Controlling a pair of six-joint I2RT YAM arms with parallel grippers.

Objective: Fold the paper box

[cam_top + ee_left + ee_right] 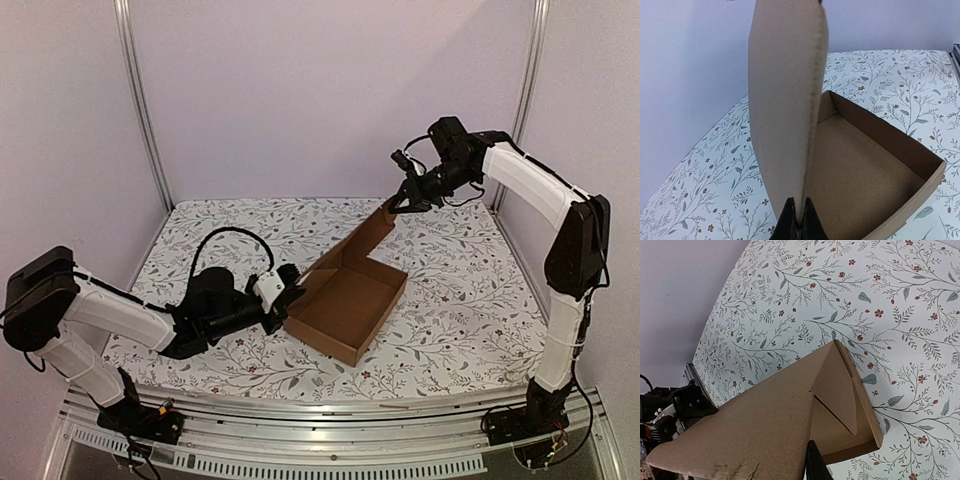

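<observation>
The flap stands raised. My left gripper should next stay nearly still at the box corner, then open off the upright flap's lower edge (299, 283) (799, 212).
The paper box (350, 298), plain brown cardboard, sits open in the middle of the table with its lid flap (362, 240) raised towards the back right. My left gripper (289, 297) is at the box's near-left corner. In the left wrist view it (799, 209) is shut on the lower edge of the upright flap (785, 100), beside the box's inside (860, 170). My right gripper (402, 203) holds the flap's top corner. In the right wrist view one finger (816, 466) shows under the flap (755, 425); the other is hidden behind it.
A floral cloth (460, 270) covers the table. Metal frame posts (145, 110) stand at the back corners, with pale walls behind. A metal rail (300, 415) runs along the near edge. The left arm's cable (225, 235) loops above the cloth.
</observation>
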